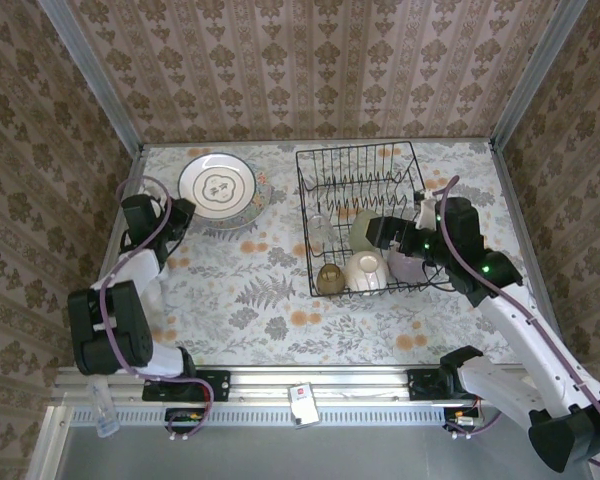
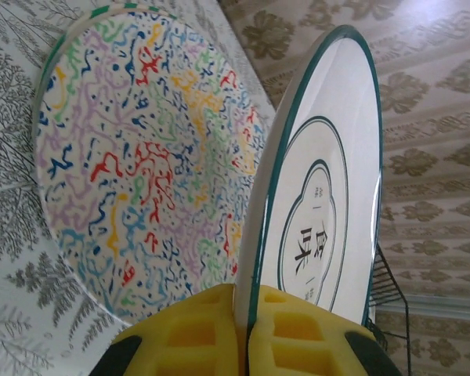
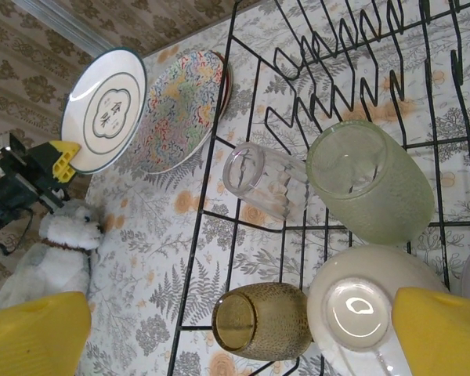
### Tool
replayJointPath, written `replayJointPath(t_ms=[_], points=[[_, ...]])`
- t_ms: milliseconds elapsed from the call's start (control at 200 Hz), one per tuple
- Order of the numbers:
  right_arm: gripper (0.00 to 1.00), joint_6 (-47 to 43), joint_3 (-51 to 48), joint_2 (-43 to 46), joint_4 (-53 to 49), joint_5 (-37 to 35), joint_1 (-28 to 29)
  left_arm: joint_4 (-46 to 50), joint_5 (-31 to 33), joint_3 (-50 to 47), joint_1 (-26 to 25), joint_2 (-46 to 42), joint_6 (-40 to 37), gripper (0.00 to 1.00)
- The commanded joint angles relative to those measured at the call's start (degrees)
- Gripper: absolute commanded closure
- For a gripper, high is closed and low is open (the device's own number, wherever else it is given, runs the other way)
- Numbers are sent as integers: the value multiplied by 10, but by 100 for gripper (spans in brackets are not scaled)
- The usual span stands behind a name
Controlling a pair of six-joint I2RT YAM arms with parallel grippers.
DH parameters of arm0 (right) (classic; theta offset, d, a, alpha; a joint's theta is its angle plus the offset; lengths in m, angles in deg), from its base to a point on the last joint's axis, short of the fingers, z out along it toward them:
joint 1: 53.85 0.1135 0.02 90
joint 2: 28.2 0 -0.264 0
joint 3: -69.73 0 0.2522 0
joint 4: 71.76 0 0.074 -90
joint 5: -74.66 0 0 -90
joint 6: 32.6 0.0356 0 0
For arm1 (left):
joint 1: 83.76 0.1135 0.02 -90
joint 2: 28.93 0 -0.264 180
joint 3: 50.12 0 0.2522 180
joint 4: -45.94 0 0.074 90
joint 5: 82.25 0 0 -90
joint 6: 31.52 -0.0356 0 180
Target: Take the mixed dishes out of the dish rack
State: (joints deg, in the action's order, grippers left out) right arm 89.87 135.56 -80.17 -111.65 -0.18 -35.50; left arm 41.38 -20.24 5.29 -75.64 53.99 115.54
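The white plate still hangs tilted above the colourful plate's top side (image 1: 252, 205) (image 2: 153, 168), so next I will bring my left gripper down to lay the white plate there and release its rim.
My left gripper (image 2: 247, 333) is shut on the rim of a white plate (image 2: 321, 196) with a green edge, holding it tilted over a colourful plate (image 2: 141, 157) that lies on the table. From above, this white plate (image 1: 215, 185) is at the far left, left of the dish rack (image 1: 405, 160). My right gripper (image 1: 376, 234) hangs open above the rack's near end. Between its fingertips sits a small brown cup (image 3: 262, 321) upside down, with a cream bowl (image 3: 360, 309), a pale green glass (image 3: 372, 180) and a clear glass (image 3: 262, 180) nearby. A lavender bowl (image 1: 405, 265) sits at the rack's near right.
A grey and white plush toy (image 3: 55, 251) lies on the floral tablecloth (image 1: 250, 300) near the left arm. Rows of upright tines (image 3: 337, 55) fill the rack's far half. Patterned walls close in the table on three sides.
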Motion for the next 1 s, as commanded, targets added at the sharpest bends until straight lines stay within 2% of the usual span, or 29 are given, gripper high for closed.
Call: replayJointPath(t_ms=[0, 305, 995], points=[[0, -12, -9, 15, -18, -20, 1, -28, -15, 47, 6, 27, -15, 100], [0, -18, -14, 31, -36, -30, 2, -14, -19, 110, 14, 126, -30, 100], [0, -19, -34, 41, -44, -42, 3, 59, 0, 205, 5, 236, -61, 100]])
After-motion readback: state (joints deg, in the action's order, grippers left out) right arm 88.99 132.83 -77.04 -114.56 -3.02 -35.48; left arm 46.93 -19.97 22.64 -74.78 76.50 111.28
